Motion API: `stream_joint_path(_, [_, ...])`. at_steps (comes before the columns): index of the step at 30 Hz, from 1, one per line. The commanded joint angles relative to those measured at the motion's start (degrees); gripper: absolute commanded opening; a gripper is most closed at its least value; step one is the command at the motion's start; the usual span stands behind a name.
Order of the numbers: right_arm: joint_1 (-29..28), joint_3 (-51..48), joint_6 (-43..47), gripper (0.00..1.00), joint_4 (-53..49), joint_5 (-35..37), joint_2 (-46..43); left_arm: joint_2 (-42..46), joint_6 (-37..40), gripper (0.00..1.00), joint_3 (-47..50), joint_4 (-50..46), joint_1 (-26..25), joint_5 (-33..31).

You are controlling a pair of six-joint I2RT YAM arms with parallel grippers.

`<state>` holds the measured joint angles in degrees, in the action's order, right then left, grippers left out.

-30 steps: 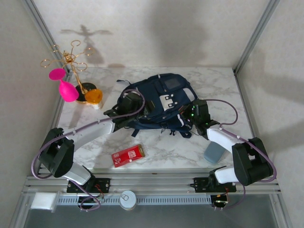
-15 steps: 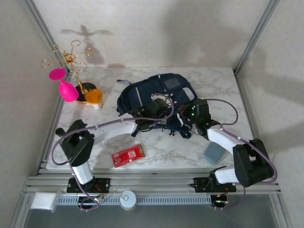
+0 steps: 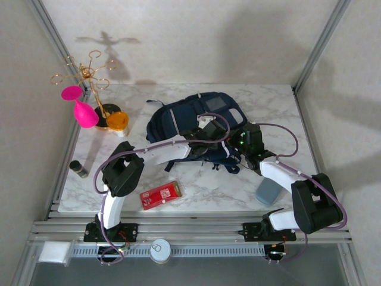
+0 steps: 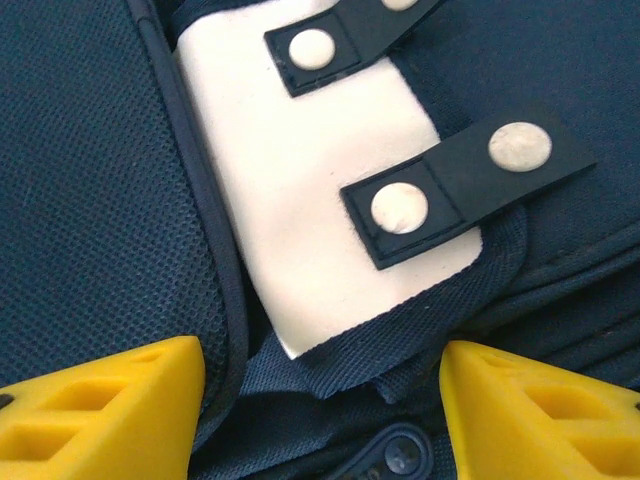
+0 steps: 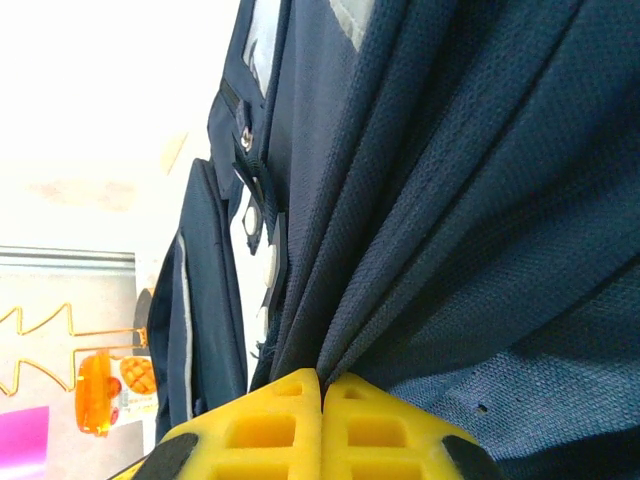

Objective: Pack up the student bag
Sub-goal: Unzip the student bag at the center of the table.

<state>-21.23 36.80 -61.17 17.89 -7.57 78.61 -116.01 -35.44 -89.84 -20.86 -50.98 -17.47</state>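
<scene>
My right gripper eases slightly outward along the bag (image 3: 178,116) with the pinched fold next, then spreads its shut fingers to free the navy fabric bunched between them.
The student bag (image 3: 178,116), navy with a white front patch, lies in the middle of the marble table. My left gripper (image 3: 206,131) hovers over its front. In the left wrist view the yellow fingers (image 4: 100,410) stand wide apart, open, just below the white patch (image 4: 320,200) with its two snap straps (image 4: 455,180); nothing is held. My right gripper (image 3: 233,148) is at the bag's near right side. In the right wrist view it (image 5: 322,415) is shut on a fold of the bag's navy fabric (image 5: 450,200).
A red box (image 3: 161,195) lies near the front edge, a grey-blue block (image 3: 268,192) at the front right. A small dark bottle (image 3: 78,169) lies at the left edge. A gold stand (image 3: 89,77), a pink object (image 3: 83,110) and an orange cup (image 3: 117,121) fill the back left.
My left arm has swung right from the bag's left side to over its front patch, uncovering the small dark bottle. The right gripper has kept its pinch on the fabric.
</scene>
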Motion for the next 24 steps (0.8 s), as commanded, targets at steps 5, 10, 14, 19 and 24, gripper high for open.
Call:
stream_joint_path(5, [1.08,3.30,0.87,0.00,9.71,0.48,1.24,5.20,-4.20,0.61,6.47,-9.27,-0.35,-7.66])
stream_joint_path(10, [1.34,5.04,2.62,0.00,10.18,0.87,2.53,12.03,-7.25,0.60,12.01,-14.23,-0.43,-11.53])
stream_joint_path(14, [1.28,5.04,3.42,0.00,10.65,0.75,2.85,17.82,-10.42,0.58,16.99,-15.98,-0.36,-12.85])
stream_joint_path(19, [1.33,5.04,4.25,0.00,10.85,-0.75,3.06,19.94,-10.66,0.56,16.73,-14.37,-0.68,-5.54])
stream_joint_path(24, [1.34,4.86,4.83,0.00,10.38,-0.34,2.51,18.12,-8.56,0.58,14.01,-11.05,-0.80,-2.47])
